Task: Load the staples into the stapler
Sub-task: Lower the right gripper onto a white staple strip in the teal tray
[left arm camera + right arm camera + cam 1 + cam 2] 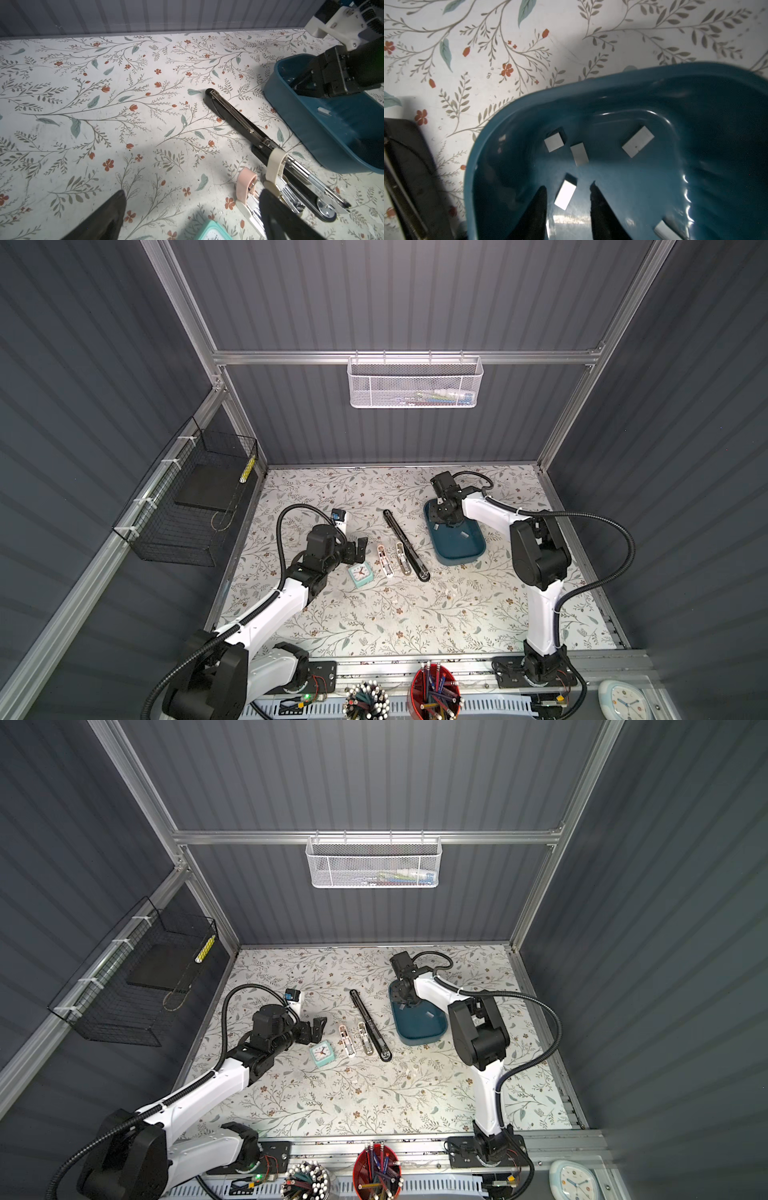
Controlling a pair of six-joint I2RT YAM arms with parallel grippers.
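The staple strip lies below the gap between my right gripper's open fingers, so next my right gripper needs to go down to the tray's bottom and close on the long sides of the staple strip (436, 526).
Several staples lie as small grey strips on the floor of a blue tray (529, 97), also seen in both top views (461, 549). My right gripper (568, 185) reaches down into the tray, open. One staple strip (565, 194) lies below the gap between its fingers and touches neither. Left of the tray a long black stapler (405, 543) lies opened flat. Two small staplers lie beside it, a pink one (385, 560) and a cream one (402, 558), both opened. My left gripper (360, 545) hovers open and empty just left of them (193, 192).
A teal clock (359, 574) stands under the left gripper. A small white and blue camera (338, 520) sits on the left arm. A white mesh basket (415, 383) hangs on the back rail, a black wire basket (187, 506) on the left wall. Pencil cups (436, 695) stand at the front.
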